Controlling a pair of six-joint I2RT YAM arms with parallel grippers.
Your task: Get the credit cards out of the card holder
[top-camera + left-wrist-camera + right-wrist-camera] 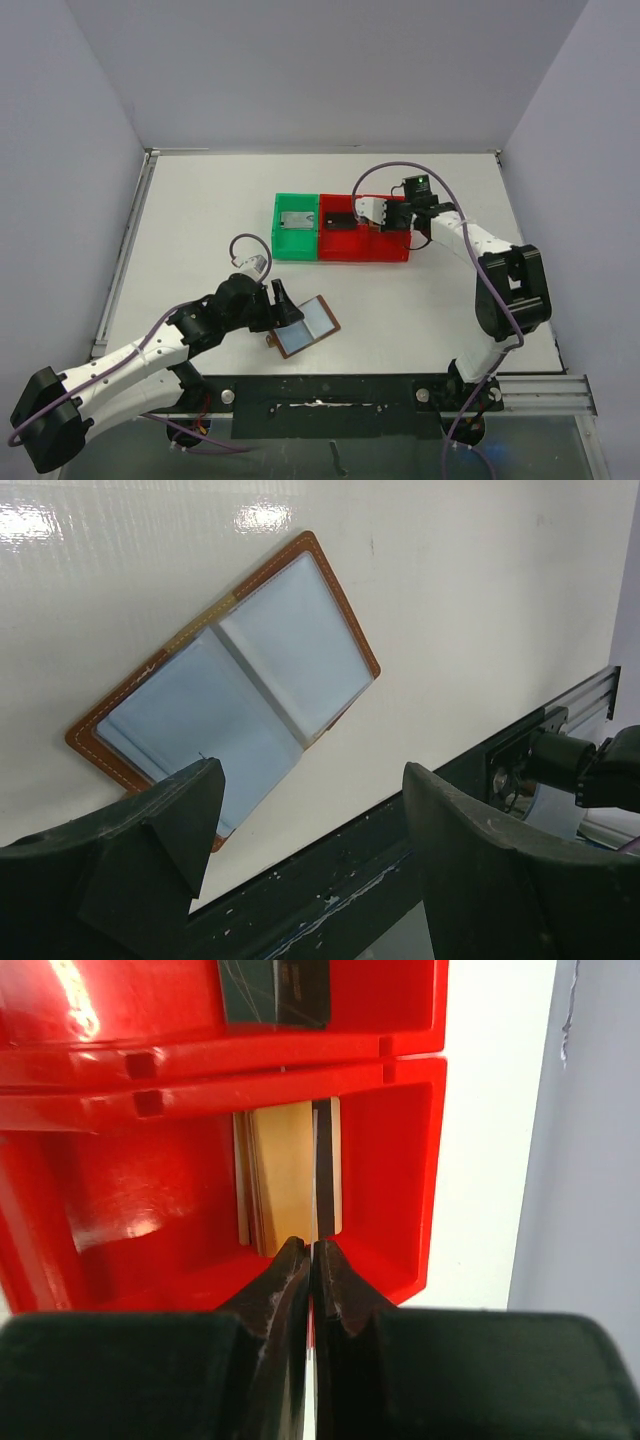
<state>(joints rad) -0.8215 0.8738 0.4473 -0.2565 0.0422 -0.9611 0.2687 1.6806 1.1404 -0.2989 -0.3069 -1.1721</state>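
Note:
Next, my right gripper needs to lower and shift slightly outward over the far edge of the gold-yellow credit cards point(336, 1168), since empty red floor shows beyond them.
The card holder point(305, 326) point(230, 680) lies open and flat on the white table near the front edge, brown edging around pale blue-grey pockets. No card shows in those pockets. My left gripper point(284, 299) point(312, 770) hovers open just above its back-left side, with nothing between its fingers. My right gripper point(386, 218) point(313, 1245) is over the right compartment of the red bin point(365, 256) point(400, 1160), shut on a thin credit card point(316, 1170) seen edge-on. Gold-yellow credit cards point(285, 1175) lie in that compartment below it.
A dark card point(340, 218) point(275, 990) lies in the red bin's other compartment. A green bin point(283, 250) adjoins it on the left and holds a grey card point(295, 222). The black frame rail point(380, 870) runs along the table's front edge.

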